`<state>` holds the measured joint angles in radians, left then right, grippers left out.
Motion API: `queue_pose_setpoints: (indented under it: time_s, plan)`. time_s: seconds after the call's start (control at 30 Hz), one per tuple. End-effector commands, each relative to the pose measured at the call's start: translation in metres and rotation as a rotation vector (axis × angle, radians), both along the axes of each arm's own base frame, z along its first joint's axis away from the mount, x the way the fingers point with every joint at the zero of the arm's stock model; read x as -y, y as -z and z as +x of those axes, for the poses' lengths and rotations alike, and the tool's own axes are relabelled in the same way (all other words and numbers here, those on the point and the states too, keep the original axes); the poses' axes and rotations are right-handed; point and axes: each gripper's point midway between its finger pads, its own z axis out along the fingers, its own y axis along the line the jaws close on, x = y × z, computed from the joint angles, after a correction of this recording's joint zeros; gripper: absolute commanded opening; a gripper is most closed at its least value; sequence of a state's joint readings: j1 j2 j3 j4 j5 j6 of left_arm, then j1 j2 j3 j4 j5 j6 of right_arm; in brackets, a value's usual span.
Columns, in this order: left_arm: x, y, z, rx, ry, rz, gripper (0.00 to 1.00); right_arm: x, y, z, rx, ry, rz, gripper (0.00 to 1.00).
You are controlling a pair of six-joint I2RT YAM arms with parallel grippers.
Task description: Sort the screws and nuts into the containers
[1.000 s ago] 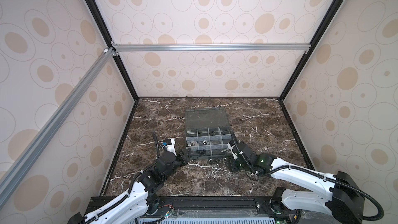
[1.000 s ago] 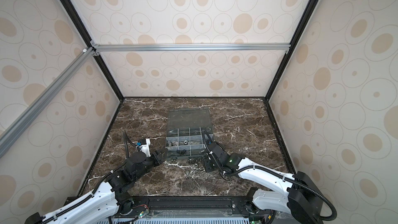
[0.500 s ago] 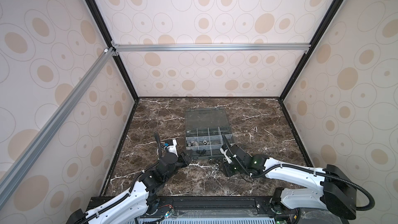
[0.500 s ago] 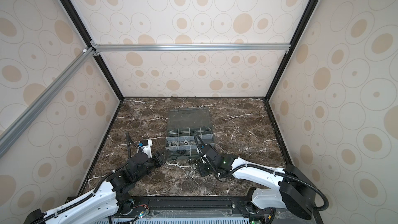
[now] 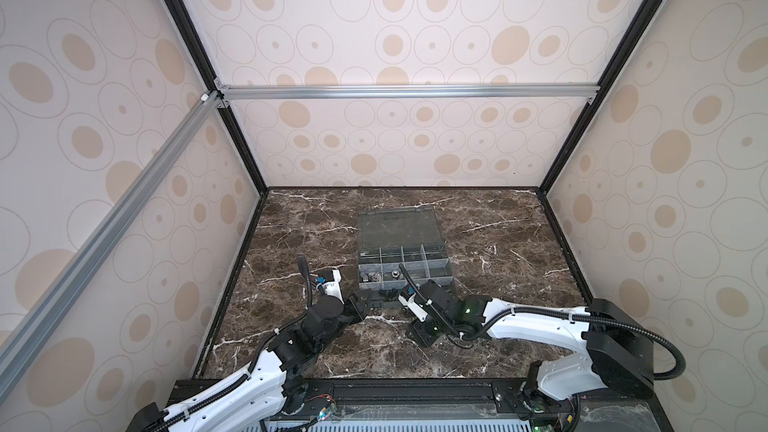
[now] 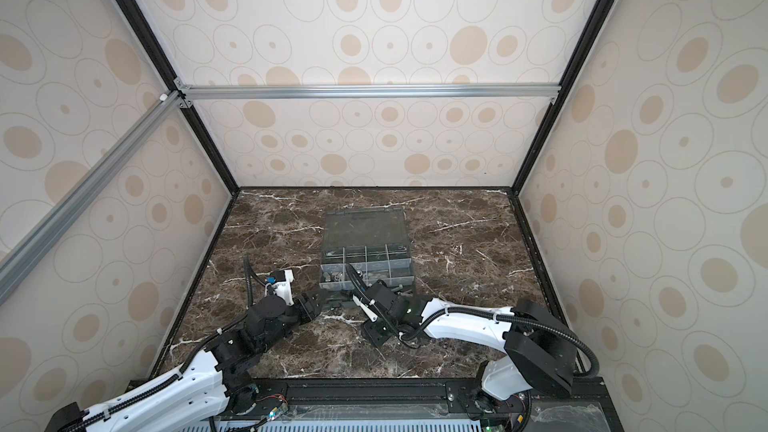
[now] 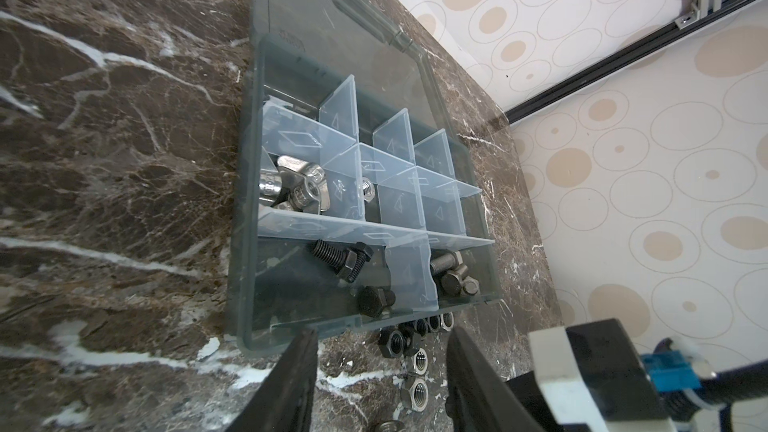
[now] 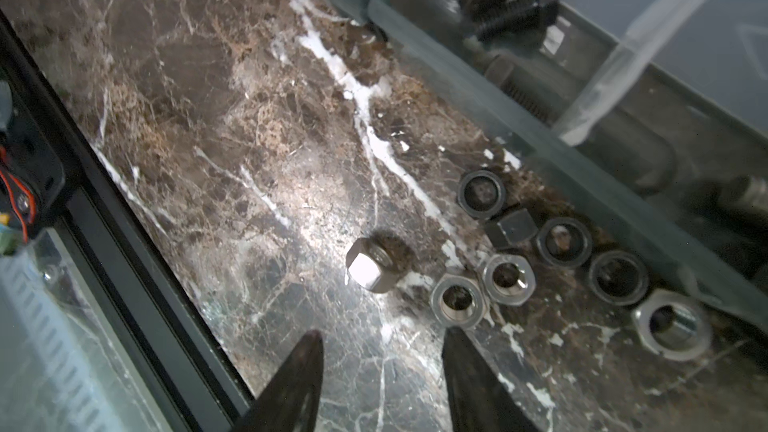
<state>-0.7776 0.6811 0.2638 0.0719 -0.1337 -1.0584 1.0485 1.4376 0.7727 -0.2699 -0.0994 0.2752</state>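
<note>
Next, the right gripper moves down and toward my left gripper, onto the lone silver nut (image 8: 371,265), since it sits apart from the other nuts clustered near the box.
The containers are compartments of a grey organizer box (image 5: 448,272) with its clear lid (image 5: 399,228) lying flat behind it. Dark screws (image 7: 341,260), silver screws (image 7: 451,270), other silver parts (image 7: 293,189) and one hex nut (image 7: 367,189) lie in separate compartments. Several loose black and silver nuts (image 8: 505,278) sit on the table against the box's front wall, and a lone silver nut (image 8: 370,268) rests apart from them. My left gripper (image 7: 382,332) is open and empty, well above the table in front of the box. My right gripper (image 8: 382,337) is open and empty just short of the nuts.
Both grippers (image 5: 368,297) (image 5: 392,295) meet close together at the box's front edge. The dark marble table (image 5: 498,243) ends at patterned walls on three sides. A black rail (image 8: 124,243) runs along the table's near edge.
My right arm has swung left along the front of the box, and its jaws have widened slightly. The left gripper has edged a little toward the box.
</note>
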Motion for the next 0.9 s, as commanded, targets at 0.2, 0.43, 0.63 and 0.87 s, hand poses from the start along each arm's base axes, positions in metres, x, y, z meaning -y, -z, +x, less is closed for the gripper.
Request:
queue_pose_setpoints:
  time_s: [0.2, 0.43, 0.63, 0.87]
  plan:
    - [-0.007, 0.0, -0.003, 0.004, -0.035, -0.015, 0.51, -0.015, 0.001, -0.012, 0.099, -0.316, -0.007, 0.52]
    - [-0.008, -0.002, -0.004, 0.003, -0.036, -0.014, 0.51, -0.022, 0.014, -0.006, 0.11, -0.347, -0.046, 0.52]
    - [-0.01, -0.001, -0.005, 0.0, -0.04, -0.011, 0.51, -0.027, 0.027, 0.001, 0.114, -0.347, -0.088, 0.52]
    - [-0.01, -0.002, -0.004, 0.004, -0.043, -0.011, 0.51, -0.028, 0.039, 0.008, 0.112, -0.328, -0.123, 0.47]
